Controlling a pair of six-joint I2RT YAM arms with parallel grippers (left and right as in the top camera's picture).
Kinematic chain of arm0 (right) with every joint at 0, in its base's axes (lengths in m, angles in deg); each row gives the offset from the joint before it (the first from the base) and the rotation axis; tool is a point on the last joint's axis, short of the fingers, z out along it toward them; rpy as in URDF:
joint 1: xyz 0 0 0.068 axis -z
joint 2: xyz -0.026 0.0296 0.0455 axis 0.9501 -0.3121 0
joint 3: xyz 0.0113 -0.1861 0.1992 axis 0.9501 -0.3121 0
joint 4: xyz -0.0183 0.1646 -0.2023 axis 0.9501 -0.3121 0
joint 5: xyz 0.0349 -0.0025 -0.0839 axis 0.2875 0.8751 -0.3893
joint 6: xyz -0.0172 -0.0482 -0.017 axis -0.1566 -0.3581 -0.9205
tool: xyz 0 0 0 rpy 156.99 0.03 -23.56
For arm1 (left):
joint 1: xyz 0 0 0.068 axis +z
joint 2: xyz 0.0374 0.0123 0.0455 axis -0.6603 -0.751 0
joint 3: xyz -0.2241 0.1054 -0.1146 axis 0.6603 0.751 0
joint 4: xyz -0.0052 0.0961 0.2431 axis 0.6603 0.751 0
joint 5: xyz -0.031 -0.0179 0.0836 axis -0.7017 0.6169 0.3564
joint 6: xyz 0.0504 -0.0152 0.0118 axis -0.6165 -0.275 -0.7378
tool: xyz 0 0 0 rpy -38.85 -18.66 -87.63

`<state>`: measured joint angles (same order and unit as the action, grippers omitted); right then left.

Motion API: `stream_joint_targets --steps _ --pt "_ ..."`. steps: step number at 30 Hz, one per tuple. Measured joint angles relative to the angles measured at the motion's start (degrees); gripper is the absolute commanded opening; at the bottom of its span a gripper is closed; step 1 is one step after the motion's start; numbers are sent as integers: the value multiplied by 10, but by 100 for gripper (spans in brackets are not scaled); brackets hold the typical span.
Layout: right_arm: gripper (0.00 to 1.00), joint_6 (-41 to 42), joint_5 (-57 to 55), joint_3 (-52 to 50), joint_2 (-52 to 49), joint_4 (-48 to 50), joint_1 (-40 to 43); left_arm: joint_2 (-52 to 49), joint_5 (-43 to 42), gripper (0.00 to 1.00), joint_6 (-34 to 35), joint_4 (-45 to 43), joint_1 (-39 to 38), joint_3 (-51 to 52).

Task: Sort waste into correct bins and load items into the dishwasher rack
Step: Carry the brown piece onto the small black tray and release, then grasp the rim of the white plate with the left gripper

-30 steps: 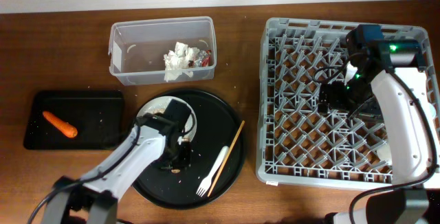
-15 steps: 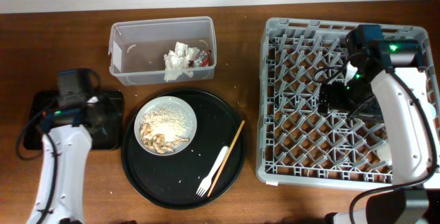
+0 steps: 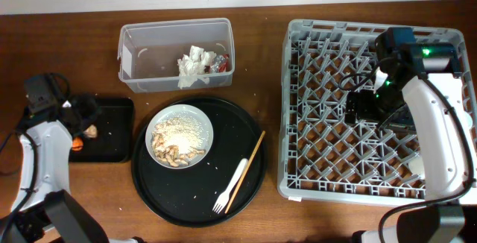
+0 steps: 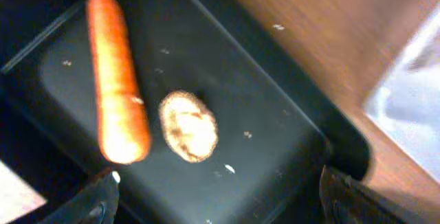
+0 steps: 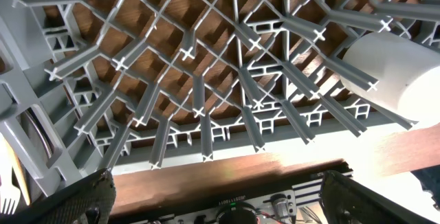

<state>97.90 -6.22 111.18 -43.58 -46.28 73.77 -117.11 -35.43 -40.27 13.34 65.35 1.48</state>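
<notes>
My left gripper moves to the right in the overhead view next, over the plate's scraps, and down onto the plate's bare rim facing the chopstick.
In the left wrist view, the orange carrot and a small brown lump lie side by side in the shallow black tray. My left gripper hangs open above them, holding nothing. Overhead, that gripper is over the tray's left part. The clear tub holds white tissue and a red-and-silver wrapper. A white plate carries rice-like scraps. My right gripper hovers open over the grey rack, empty.
The plate, a white fork and a chopstick lie on a large round black tray. A white cup lies in the rack's near right corner. The right arm stretches along the rack's right side.
My left arm swung from the round tray to the black tray at the far left. Its jaws opened, and the brown lump now lies beside the carrot. The right arm stayed still.
</notes>
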Motion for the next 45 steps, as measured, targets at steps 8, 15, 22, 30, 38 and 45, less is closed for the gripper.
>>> stream_joint_targets --steps 8,15,22,30,38,45 --pt "98 0 0 0 0 0 0 30 -38 70 0 50 -284 -15" --pt "98 0 0 0 0 0 0 -36 -39 54 -10 68 -478 -17" --pt "98 0 0 0 0 0 0 -106 -24 42 -31 86 -525 -17" --pt "98 0 0 0 0 0 0 -135 -25 42 -31 113 -525 -17" --pt "98 0 0 0 0 -1 0 -141 -57 41 -69 116 -525 -17" --pt "98 0 0 0 0 -1 0 -167 -50 42 -71 118 -524 -26"
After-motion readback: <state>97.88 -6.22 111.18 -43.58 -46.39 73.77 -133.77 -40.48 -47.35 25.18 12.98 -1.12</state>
